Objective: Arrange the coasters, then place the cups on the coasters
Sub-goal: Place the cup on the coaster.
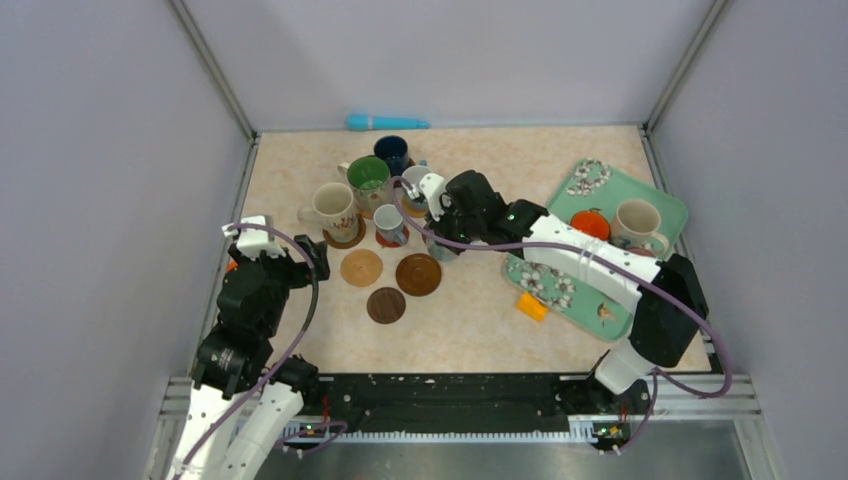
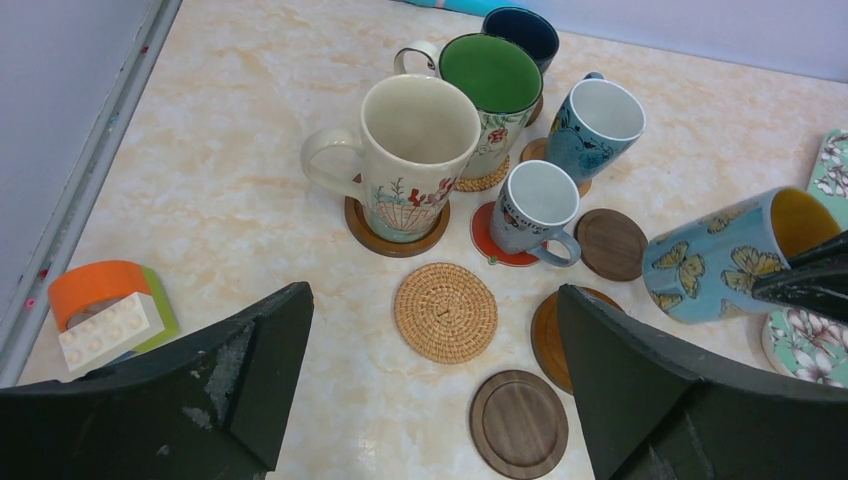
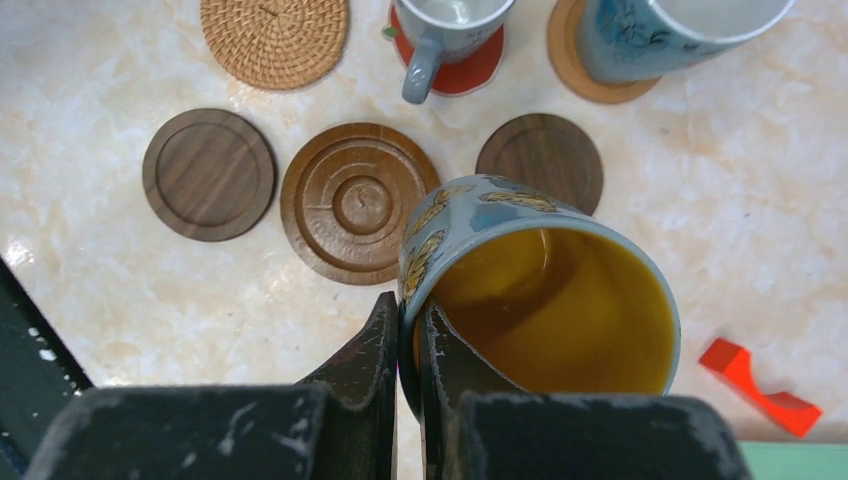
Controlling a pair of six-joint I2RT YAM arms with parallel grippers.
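The bare ridged brown coaster is below my right gripper, to the left in the top view. My right gripper needs to move there next, lower the cup and let go of it.
My right gripper (image 3: pixel 408 330) is shut on the rim of a light blue butterfly cup (image 3: pixel 540 290) with a yellow inside. The cup hangs tilted above the table, by a bare small walnut coaster (image 3: pixel 540 160) and the ridged brown coaster (image 3: pixel 358 202). Also bare are a woven coaster (image 2: pixel 445 311) and a dark coaster (image 2: pixel 518 422). On coasters stand a cream cup (image 2: pixel 415 150), a green cup (image 2: pixel 490 80), a dark blue cup (image 2: pixel 520 30), a light blue cup (image 2: pixel 595 125) and a small cup (image 2: pixel 535 205) on the red one. My left gripper (image 2: pixel 432 295) is open over the table's left, holding nothing.
A teal floral tray (image 1: pixel 630 185) at the right holds a cream mug (image 1: pixel 637 225) and an orange cup (image 1: pixel 591 224). An orange block (image 1: pixel 532 306) lies beside it. A white brick on an orange ring (image 2: pixel 105 310) sits near the left wall, a teal stick (image 1: pixel 385 122) at the back.
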